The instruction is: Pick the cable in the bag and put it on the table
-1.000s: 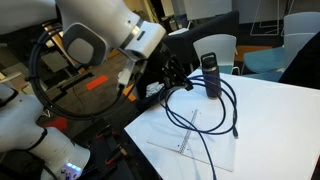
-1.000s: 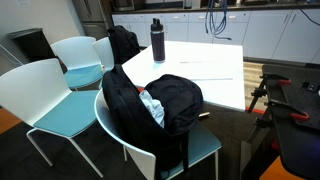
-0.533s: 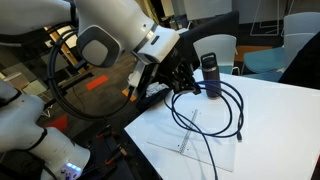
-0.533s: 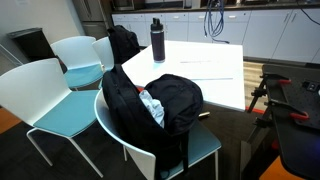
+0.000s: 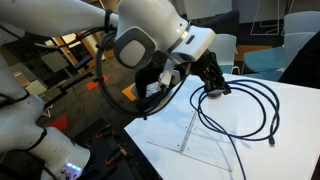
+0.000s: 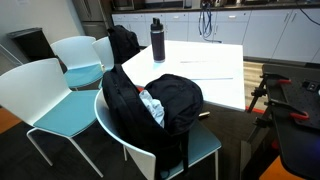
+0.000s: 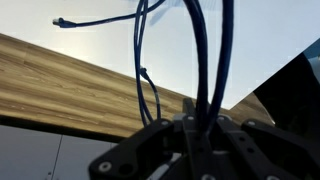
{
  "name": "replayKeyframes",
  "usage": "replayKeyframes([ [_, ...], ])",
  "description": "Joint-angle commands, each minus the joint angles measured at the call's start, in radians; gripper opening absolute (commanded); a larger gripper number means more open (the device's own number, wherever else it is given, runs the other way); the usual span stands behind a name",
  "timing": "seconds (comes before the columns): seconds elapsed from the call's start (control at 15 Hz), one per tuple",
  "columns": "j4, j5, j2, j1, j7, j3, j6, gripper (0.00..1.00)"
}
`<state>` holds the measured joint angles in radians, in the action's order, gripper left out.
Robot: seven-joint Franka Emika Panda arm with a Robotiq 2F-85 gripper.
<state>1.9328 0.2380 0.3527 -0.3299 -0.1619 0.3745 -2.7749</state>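
Next, my gripper brings the cable down and outward to the clear tabletop beyond the paper pad (image 5: 252,114) and releases it there, since the cable still hangs.
My gripper (image 5: 212,86) is shut on the dark blue cable (image 5: 240,87) and holds it above the white table (image 5: 292,150). Loose loops spread to the right over the tabletop. In the wrist view several strands (image 7: 190,60) rise from the jaws (image 7: 196,126), and a light connector (image 7: 58,21) ends one strand. In an exterior view the cable (image 6: 205,17) hangs from the top edge above the table (image 6: 215,85); the gripper is out of that frame. A black soft bag (image 6: 123,44) sits on the far chair by the table corner. My arm hides it in an exterior view.
A white spiral paper pad (image 5: 200,145) lies on the table under the loops. A dark tumbler (image 6: 157,40) stands at the table corner. A big black backpack (image 6: 165,105) fills the near chair, and white chairs (image 6: 45,90) stand beside the table.
The arm swung right over the table with the cable. The loops were dragged further across the top. The gripper now hides the tumbler in an exterior view.
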Motion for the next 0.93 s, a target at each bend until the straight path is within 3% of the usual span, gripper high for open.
replayKeyframes([
  [0.0, -0.223, -0.072, 0.197, 0.001, -0.088, 0.013, 0.034, 0.03],
  [0.33, -0.496, -0.285, 0.463, 0.142, -0.419, 0.23, 0.149, 0.03],
  [0.47, -0.559, -0.31, 0.508, 0.153, -0.454, 0.242, 0.22, 0.03],
  [0.73, -0.634, -0.334, 0.568, 0.157, -0.465, 0.203, 0.289, 0.03],
  [0.8, -0.648, -0.335, 0.579, 0.158, -0.465, 0.196, 0.301, 0.3],
  [0.87, -0.656, -0.337, 0.586, 0.159, -0.463, 0.191, 0.312, 0.36],
])
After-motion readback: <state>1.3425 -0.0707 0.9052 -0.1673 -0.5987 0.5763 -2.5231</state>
